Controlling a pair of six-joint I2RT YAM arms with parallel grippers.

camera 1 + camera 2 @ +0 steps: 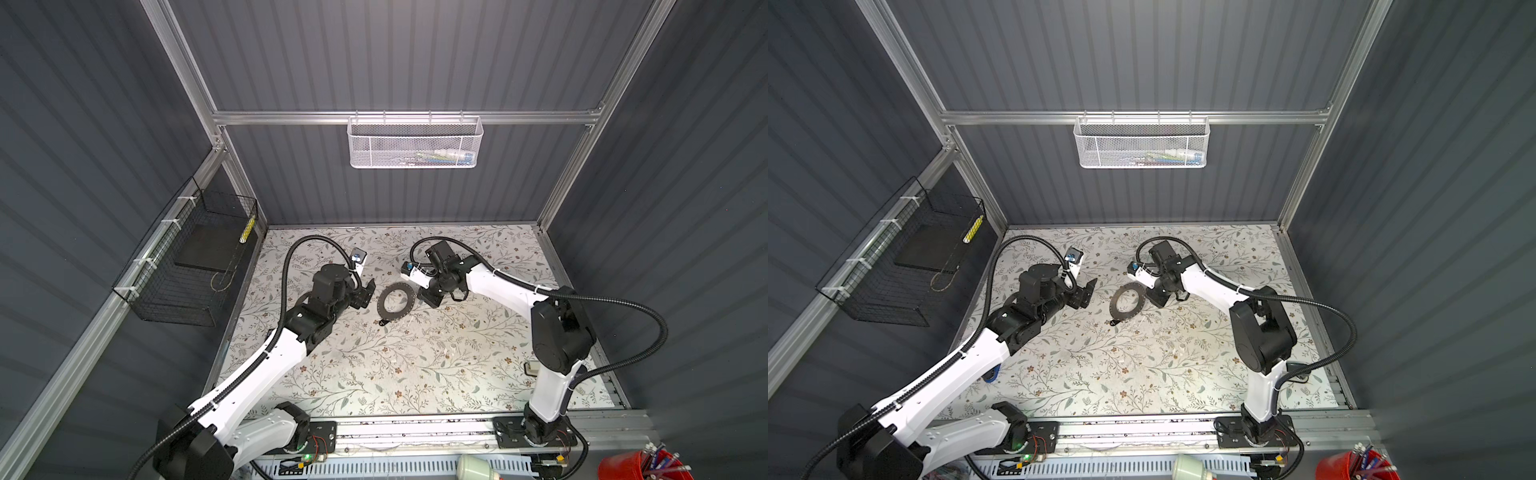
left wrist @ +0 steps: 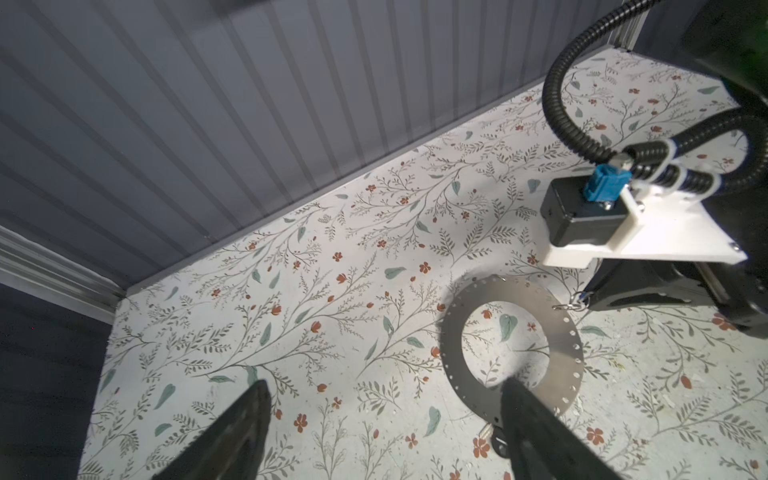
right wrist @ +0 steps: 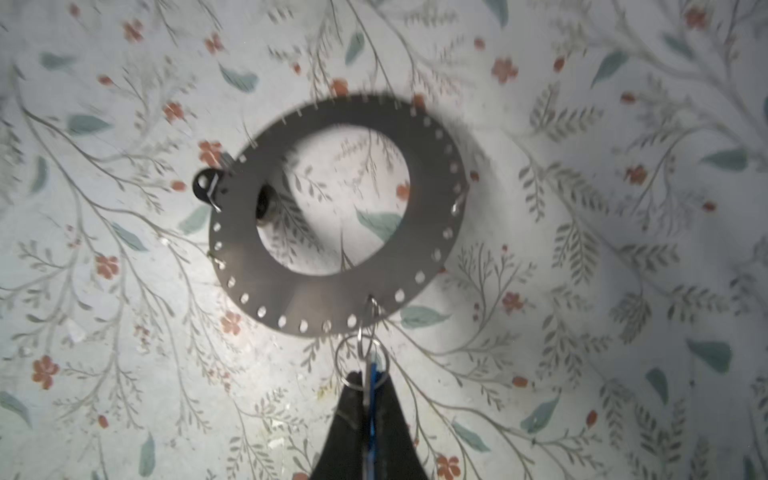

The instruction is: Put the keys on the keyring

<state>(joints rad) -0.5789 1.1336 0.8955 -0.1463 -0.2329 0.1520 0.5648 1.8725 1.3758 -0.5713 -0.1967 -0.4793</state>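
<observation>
My right gripper is to draw back from my left gripper next and go down to the open mat to release the blue key, as its loop already links into the keyring.
The keyring is a flat grey ring with small holes. It is held tilted just above the floral mat between the two arms in both top views. A black oval key hangs by a wire clip at its rim. My right gripper is shut on the silvery key with the blue tag. That key's wire loop is linked into a hole of the keyring. My left gripper stands open with nothing in it, just left of the keyring. One of its fingers hides part of the band.
A black wire basket hangs on the left wall and a white mesh basket on the back wall. A red cup of pens stands at the front right, beyond the mat. The arms' cables loop over the mat's far half.
</observation>
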